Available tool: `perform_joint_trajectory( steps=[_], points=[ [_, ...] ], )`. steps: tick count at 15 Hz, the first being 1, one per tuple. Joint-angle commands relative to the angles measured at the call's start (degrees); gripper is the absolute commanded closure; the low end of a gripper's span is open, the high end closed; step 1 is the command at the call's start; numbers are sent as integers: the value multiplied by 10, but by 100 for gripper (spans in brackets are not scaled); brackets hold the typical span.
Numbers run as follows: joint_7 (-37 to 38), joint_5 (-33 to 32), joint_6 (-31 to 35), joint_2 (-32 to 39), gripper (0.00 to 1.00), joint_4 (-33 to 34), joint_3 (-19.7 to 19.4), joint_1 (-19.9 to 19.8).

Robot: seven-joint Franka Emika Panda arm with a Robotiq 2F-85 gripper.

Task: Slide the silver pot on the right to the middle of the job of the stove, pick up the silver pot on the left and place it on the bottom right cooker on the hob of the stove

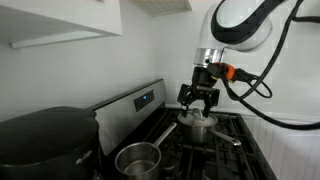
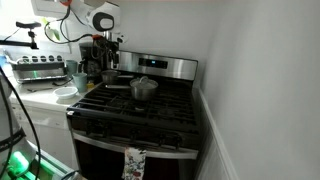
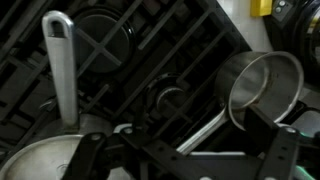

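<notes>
My gripper is going to move down toward the right in the wrist view next, onto the silver pot's rim by its handle (image 1: 156, 149) (image 3: 232, 117), since the pot's open top lets one finger inside.
Two silver pots stand on the black stove hob. In an exterior view, one pot (image 1: 197, 125) sits just under my gripper (image 1: 198, 98), and the other pot (image 1: 138, 158) stands nearer the camera by the black coffee maker. In the wrist view a pot (image 3: 35, 160) with a long upright handle is at the lower left, and a second pot (image 3: 265, 85) lies at the right, its handle pointing toward my gripper (image 3: 180, 162). The fingers are spread and hold nothing. In an exterior view a pot (image 2: 143, 88) shows mid-hob, with the gripper (image 2: 108, 66) above the back left.
Black grates (image 2: 140, 110) cover the hob. The stove's raised control panel (image 1: 135, 102) runs along the back. A large black coffee maker (image 1: 45, 140) stands beside the stove. A counter with appliances (image 2: 45, 75) is at one side and a white wall (image 2: 250, 80) at the other.
</notes>
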Motion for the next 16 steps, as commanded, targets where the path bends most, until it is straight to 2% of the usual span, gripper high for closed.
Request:
perform_joint_trajectory(
  steps=[1, 5, 6, 16],
  points=[
    [0, 3, -3, 13, 0, 9, 5, 4],
    [0, 6, -4, 35, 0, 24, 6, 6],
    [-10, 27, -6, 52, 0, 33, 6, 6],
    [31, 60, 30, 220, 0, 148, 29, 30]
  ],
)
